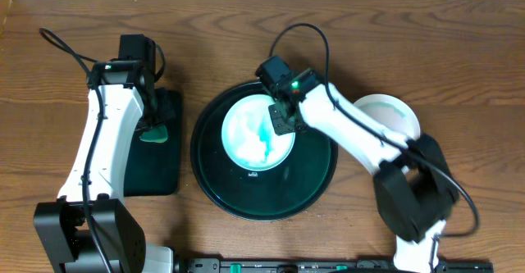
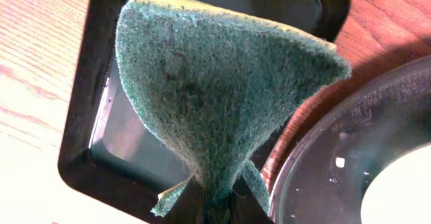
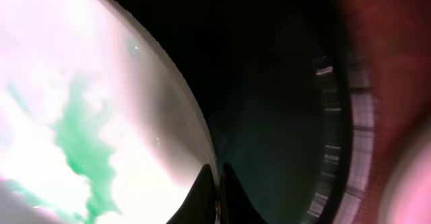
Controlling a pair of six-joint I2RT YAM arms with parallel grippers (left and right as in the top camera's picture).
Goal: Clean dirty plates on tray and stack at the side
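Note:
Next, my right gripper lifts and tilts, levels out over another white plate [image 1: 392,111], lowers and releases the smeared plate's rim, as that other plate already lies beside the round tray [image 1: 316,183].
A dirty white plate [image 1: 250,134] with green smears lies in the large round dark tray [image 1: 316,183]. My right gripper [image 1: 285,116] is shut on that plate's right rim; the wrist view shows the fingers [image 3: 217,187] pinching the rim of the smeared plate [image 3: 74,116] above the tray [image 3: 283,116]. Another white plate [image 1: 394,113] lies on the table right of the tray, partly hidden by my right arm. My left gripper [image 1: 153,129] is shut on a green scouring pad [image 2: 215,83], held over the small black rectangular tray [image 2: 81,157].
The black rectangular tray [image 1: 168,170] sits left of the round tray, whose rim also shows in the left wrist view [image 2: 323,150]. The wooden table [image 1: 49,142] surrounds them. The arm bases stand at the front edge.

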